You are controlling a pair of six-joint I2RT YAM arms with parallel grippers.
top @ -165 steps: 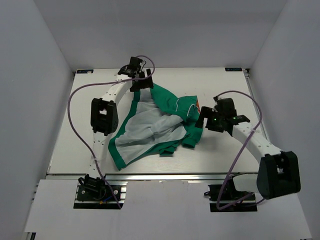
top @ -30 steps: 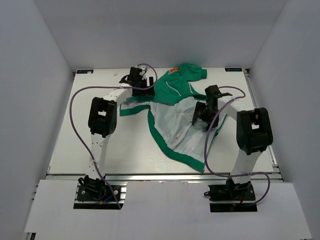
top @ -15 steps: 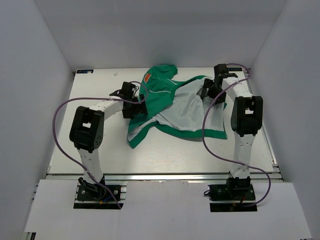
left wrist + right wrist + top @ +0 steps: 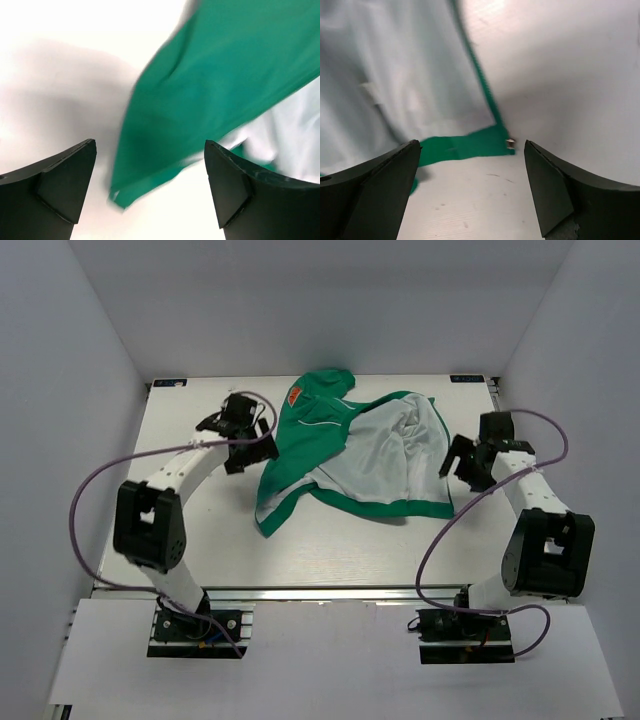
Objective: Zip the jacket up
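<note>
The open fingers of my right gripper go down and back astride the jacket's green hem corner (image 4: 448, 511) (image 4: 504, 144) by the metal zipper end next, since that corner lies below and back.
The green jacket (image 4: 330, 435) lies spread open in the middle of the table, its pale lining (image 4: 385, 460) facing up and an orange patch (image 4: 295, 395) at the far edge. My left gripper (image 4: 250, 445) is open and empty, just left of the jacket's left side. In the left wrist view green fabric (image 4: 215, 95) lies ahead between the open jaws, blurred. My right gripper (image 4: 455, 462) is open and empty, just right of the jacket's right edge. The right wrist view shows the lining (image 4: 395, 75), the green hem corner (image 4: 480, 142) and a small metal zipper end (image 4: 510, 144).
The white table (image 4: 180, 530) is ringed by white walls. Purple cables loop from both arms over the table's left (image 4: 90, 480) and right (image 4: 440, 540) sides. The table's front rail (image 4: 330, 590) runs along the near edge.
Both grippers have let go of the jacket and drawn outward, left gripper to the left, right gripper to the right and nearer. The jacket now lies flat, opened lining-up.
</note>
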